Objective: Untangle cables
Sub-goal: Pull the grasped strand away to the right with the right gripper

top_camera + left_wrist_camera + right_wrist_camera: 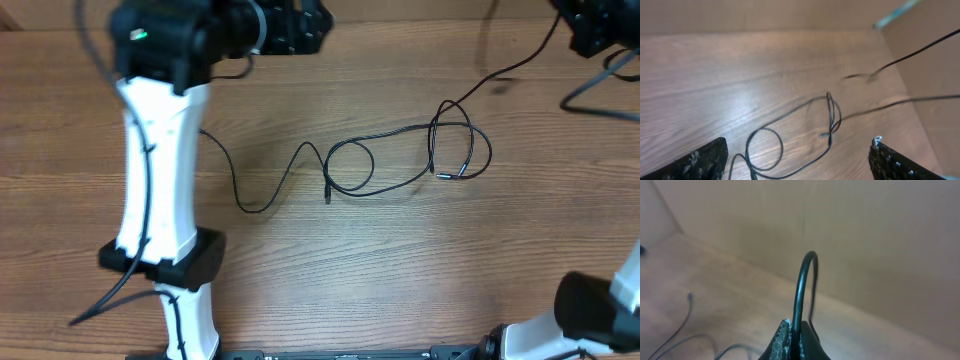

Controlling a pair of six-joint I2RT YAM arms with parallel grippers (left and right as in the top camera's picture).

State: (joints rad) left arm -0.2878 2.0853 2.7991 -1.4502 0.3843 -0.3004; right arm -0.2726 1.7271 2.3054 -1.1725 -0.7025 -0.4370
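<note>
My right gripper draws the piece of cable away from the loops, to the right in the overhead view, next, then opens, since the held piece still runs into them.
The thin black cables [350, 165] lie looped on the wooden table, with one plug [327, 195] near the middle and another plug [445, 175] inside the right-hand loops [460, 150]. One strand rises from those loops toward the far right corner. My right gripper [797, 340] is shut on a black cable that arches above its fingers; in the overhead view it sits at the far right edge [598, 30]. My left gripper [295, 25] is at the far edge, open and empty. In its wrist view the fingers [800, 165] stand wide apart above the cable loops [830, 117].
The left arm's white link [155, 170] stretches over the table's left side. A thicker wire [600, 95] lies at the far right. Part of the right arm [600, 315] shows at the near right corner.
</note>
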